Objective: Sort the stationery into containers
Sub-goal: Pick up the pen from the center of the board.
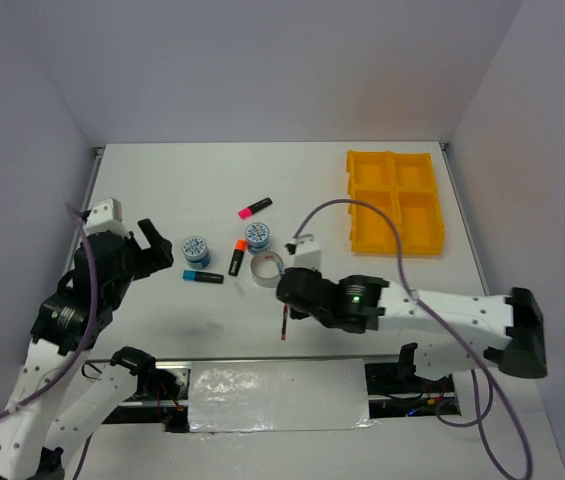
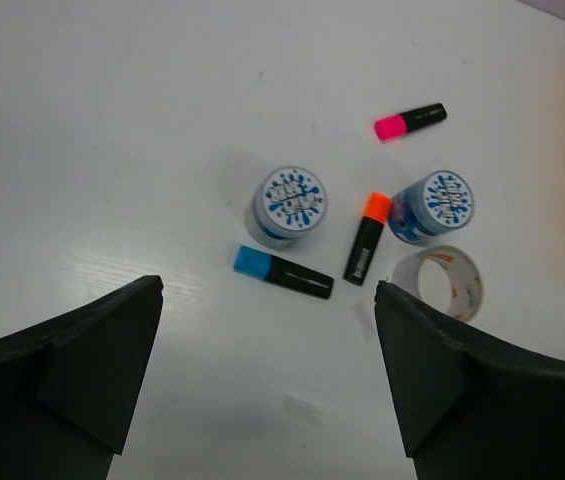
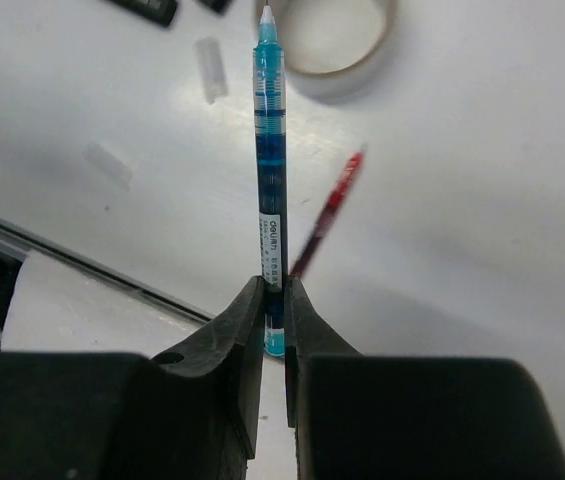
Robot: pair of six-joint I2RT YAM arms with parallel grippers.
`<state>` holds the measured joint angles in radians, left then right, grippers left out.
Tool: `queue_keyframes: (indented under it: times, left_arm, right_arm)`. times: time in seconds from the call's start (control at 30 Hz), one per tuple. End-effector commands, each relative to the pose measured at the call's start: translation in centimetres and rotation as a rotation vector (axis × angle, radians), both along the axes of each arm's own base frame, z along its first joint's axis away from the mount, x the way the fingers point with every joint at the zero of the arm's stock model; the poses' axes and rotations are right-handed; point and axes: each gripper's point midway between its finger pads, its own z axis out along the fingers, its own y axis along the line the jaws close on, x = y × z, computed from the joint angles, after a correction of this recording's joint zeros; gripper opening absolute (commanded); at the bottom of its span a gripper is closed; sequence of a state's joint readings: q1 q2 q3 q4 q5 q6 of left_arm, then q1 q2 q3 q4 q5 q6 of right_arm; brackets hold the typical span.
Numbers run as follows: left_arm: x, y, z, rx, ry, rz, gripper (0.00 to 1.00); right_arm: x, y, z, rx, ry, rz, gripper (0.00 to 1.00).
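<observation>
My left gripper should next move toward the tape ring and go down onto the clear pen cap (image 1: 239,289) (image 2: 362,320), because that is below the gripper, to its right in the top view.
My right gripper (image 3: 273,290) is shut on a blue pen (image 3: 270,160), held above the table near the front edge; the gripper (image 1: 287,293) also shows in the top view. A red pen (image 3: 327,212) lies on the table below it (image 1: 283,325). The silver tape ring (image 1: 265,267) lies just beyond. Two blue-white tubs (image 1: 195,249) (image 1: 258,236) and the blue (image 1: 202,276), orange (image 1: 238,257) and pink (image 1: 255,208) highlighters lie mid-table. My left gripper (image 2: 267,340) is open and empty, above the table left of them. The yellow tray (image 1: 395,202) sits far right.
A small clear pen cap (image 3: 210,69) lies on the table near the tape ring. A foil-covered panel (image 1: 277,397) and a metal rail run along the table's front edge between the arm bases. White walls close in the left, back and right sides.
</observation>
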<state>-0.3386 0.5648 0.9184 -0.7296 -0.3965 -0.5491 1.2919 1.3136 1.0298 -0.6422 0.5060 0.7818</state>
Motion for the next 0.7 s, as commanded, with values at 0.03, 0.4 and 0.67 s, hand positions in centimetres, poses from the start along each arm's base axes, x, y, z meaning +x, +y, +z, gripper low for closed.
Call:
queue_keyframes:
  times: [0.03, 0.4, 0.67]
  left_arm:
    - [2.4, -4.7, -0.8, -0.224, 0.088, -0.054, 0.99]
    - [3.6, -15.7, -9.2, -0.291, 0.274, 0.026, 0.99]
    - [2.6, -18.4, -16.4, -0.108, 0.547, 0.189, 0.99]
  right_arm:
    - [1.6, -7.1, 3.2, 0.059, -0.084, -0.162, 0.00]
    - [1.4, -12.4, 4.1, 0.020, -0.104, -0.243, 0.00]
    - [1.1, -12.1, 3.0, 0.027, -0.083, -0.223, 0.00]
